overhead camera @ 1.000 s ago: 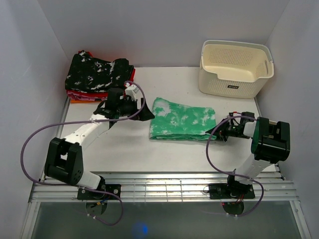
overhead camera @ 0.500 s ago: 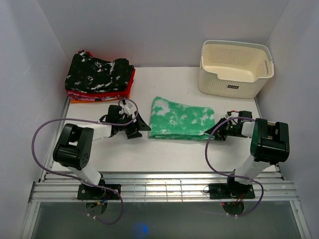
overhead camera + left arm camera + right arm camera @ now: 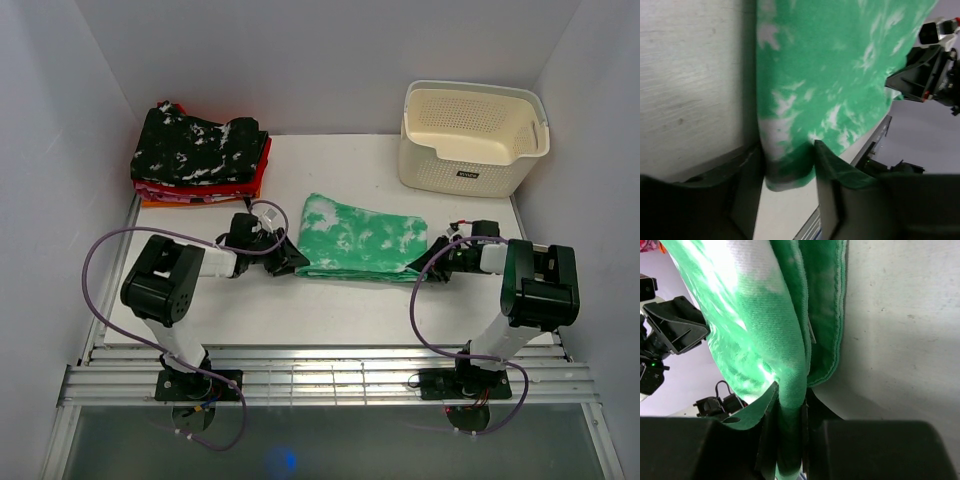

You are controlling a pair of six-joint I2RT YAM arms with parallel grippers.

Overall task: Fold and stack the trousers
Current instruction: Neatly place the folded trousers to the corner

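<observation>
The trousers (image 3: 360, 238) lie folded, so my right gripper needs to rise outward and left in the top view next. Then it needs to lower over the stack's basket-side end (image 3: 246, 150) and release.
The trousers (image 3: 360, 238) lie folded into a green, white-blotched rectangle in the middle of the table. My left gripper (image 3: 290, 262) is low at their left near corner. In the left wrist view its fingers (image 3: 787, 150) press on both sides of the cloth's folded edge (image 3: 830, 75). My right gripper (image 3: 432, 265) sits at the right near corner. In the right wrist view it (image 3: 790, 405) is shut tight on a bunched fold of the trousers (image 3: 755, 315), whose other layers rest on the table beside it.
A stack of folded clothes (image 3: 200, 155), black speckled on top with red and orange beneath, lies at the back left. A cream plastic basket (image 3: 470, 135) stands at the back right. Bare grey table (image 3: 340, 300) runs along the near edge.
My left arm has swung down from beside the clothes stack to the trousers' left near corner, and its jaws have closed in onto the cloth. The right gripper has kept its hold.
</observation>
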